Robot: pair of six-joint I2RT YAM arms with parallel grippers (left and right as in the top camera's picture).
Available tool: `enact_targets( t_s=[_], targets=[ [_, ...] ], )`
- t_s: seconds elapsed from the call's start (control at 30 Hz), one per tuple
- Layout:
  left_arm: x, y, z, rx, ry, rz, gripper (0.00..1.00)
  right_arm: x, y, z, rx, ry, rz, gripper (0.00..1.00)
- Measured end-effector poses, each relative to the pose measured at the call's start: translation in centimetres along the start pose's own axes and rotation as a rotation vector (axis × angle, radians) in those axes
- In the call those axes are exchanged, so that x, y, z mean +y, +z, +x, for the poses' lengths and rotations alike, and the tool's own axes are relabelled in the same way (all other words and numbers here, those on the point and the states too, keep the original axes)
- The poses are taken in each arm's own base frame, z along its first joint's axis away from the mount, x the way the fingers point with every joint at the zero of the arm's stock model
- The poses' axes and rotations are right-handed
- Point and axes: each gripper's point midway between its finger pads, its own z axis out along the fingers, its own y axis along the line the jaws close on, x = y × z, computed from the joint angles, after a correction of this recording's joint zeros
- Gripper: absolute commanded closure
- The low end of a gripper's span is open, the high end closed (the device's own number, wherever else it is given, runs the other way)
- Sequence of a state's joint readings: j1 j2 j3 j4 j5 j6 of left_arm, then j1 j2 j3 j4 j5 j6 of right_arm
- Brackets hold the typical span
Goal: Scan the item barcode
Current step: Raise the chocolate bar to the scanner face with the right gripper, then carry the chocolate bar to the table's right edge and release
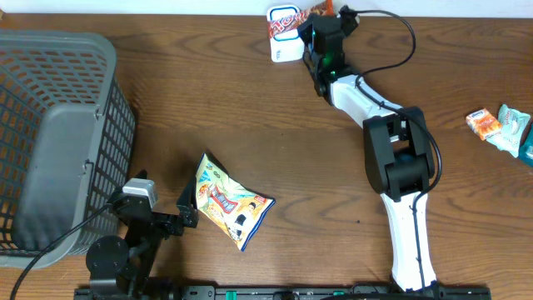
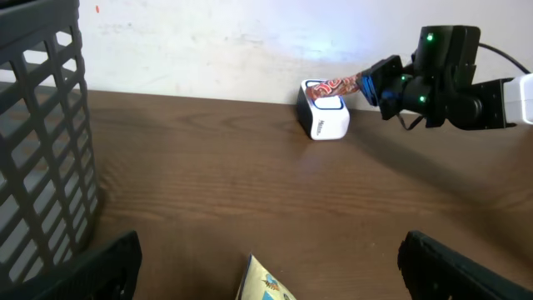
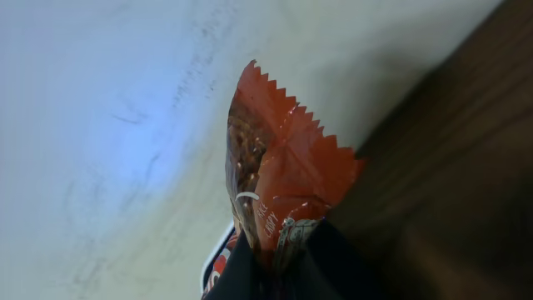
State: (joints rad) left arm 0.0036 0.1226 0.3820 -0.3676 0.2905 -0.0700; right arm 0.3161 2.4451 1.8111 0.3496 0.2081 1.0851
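My right gripper should next swing to its right in the overhead view, over the bare tabletop beside the small packets, to release the packet.
A red snack packet (image 1: 287,17) is the item, and my right gripper (image 1: 315,25) is shut on it at the table's far edge. The packet lies just over the white scanner (image 1: 286,47). In the right wrist view the packet (image 3: 279,175) sticks up from between the dark fingers of the right gripper (image 3: 279,254). From the left wrist camera, the packet (image 2: 337,84) rests across the scanner (image 2: 326,121), held by the right gripper (image 2: 379,83). No barcode shows. My left gripper (image 1: 190,208) stands open at the near left, empty.
A yellow snack bag (image 1: 229,202) lies just to the right of the open left fingers (image 2: 92,267). A grey mesh basket (image 1: 117,108) fills the left side. Two more small packets (image 1: 483,123) (image 1: 515,129) lie at the right edge.
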Motion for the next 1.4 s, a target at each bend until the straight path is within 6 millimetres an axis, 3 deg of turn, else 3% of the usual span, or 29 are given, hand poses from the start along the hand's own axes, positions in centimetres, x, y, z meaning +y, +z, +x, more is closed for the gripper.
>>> enact_targets(
  t_s=[0.13, 0.27, 0.37, 0.47, 0.57, 0.6, 0.7, 0.77, 1.03, 1.2, 1.3, 1.4],
  targets=[
    [0.0, 0.0, 0.0, 0.000, 0.000, 0.000, 0.03, 0.0, 0.0, 0.8, 0.051, -0.050, -0.003, 0.99],
    [0.0, 0.0, 0.0, 0.000, 0.000, 0.000, 0.02, -2.3, -0.9, 1.9, 0.161, -0.128, 0.104, 0.99],
    [0.0, 0.0, 0.0, 0.000, 0.000, 0.001, 0.02, -3.6, -2.7, 0.7, 0.228, -0.179, 0.213, 0.99],
    [0.0, 0.0, 0.1, 0.002, 0.000, 0.000, 0.02, -3.7, -5.8, -3.3, 0.248, -0.197, 0.309, 0.99],
    [0.0, 0.0, 0.1, 0.002, -0.001, 0.000, 0.02, -3.0, -9.1, -9.4, 0.208, -0.195, 0.359, 0.99],
    [0.0, 0.0, 0.1, 0.002, 0.000, 0.000, 0.02, -2.9, -10.5, -12.4, 0.171, -0.197, 0.380, 0.99],
    [0.0, 0.0, 0.0, 0.001, 0.000, 0.000, 0.02, -4.1, -13.1, -18.3, 0.088, -0.197, 0.456, 0.99],
    [0.0, 0.0, 0.0, 0.001, 0.000, 0.000, 0.02, -6.8, -14.8, -22.3, 0.033, -0.198, 0.542, 0.99],
    [0.0, 0.0, 0.0, 0.001, 0.000, 0.000, 0.02, -18.1, -18.3, -30.5, -0.023, -0.207, 0.792, 0.99],
    [0.0, 0.0, 0.0, 0.001, 0.000, 0.000, 0.02, -24.4, -20.6, -33.9, -0.048, -0.172, 0.909, 0.99],
    [0.0, 0.0, 0.0, 0.001, 0.000, 0.000, 0.02, -28.0, -21.8, -35.0, -0.048, -0.137, 0.971, 0.99],
    [0.0, 0.0, 0.0, 0.001, 0.000, 0.000, 0.02, -30.4, -22.5, -35.4, -0.043, -0.113, 1.009, 0.98]
  ],
)
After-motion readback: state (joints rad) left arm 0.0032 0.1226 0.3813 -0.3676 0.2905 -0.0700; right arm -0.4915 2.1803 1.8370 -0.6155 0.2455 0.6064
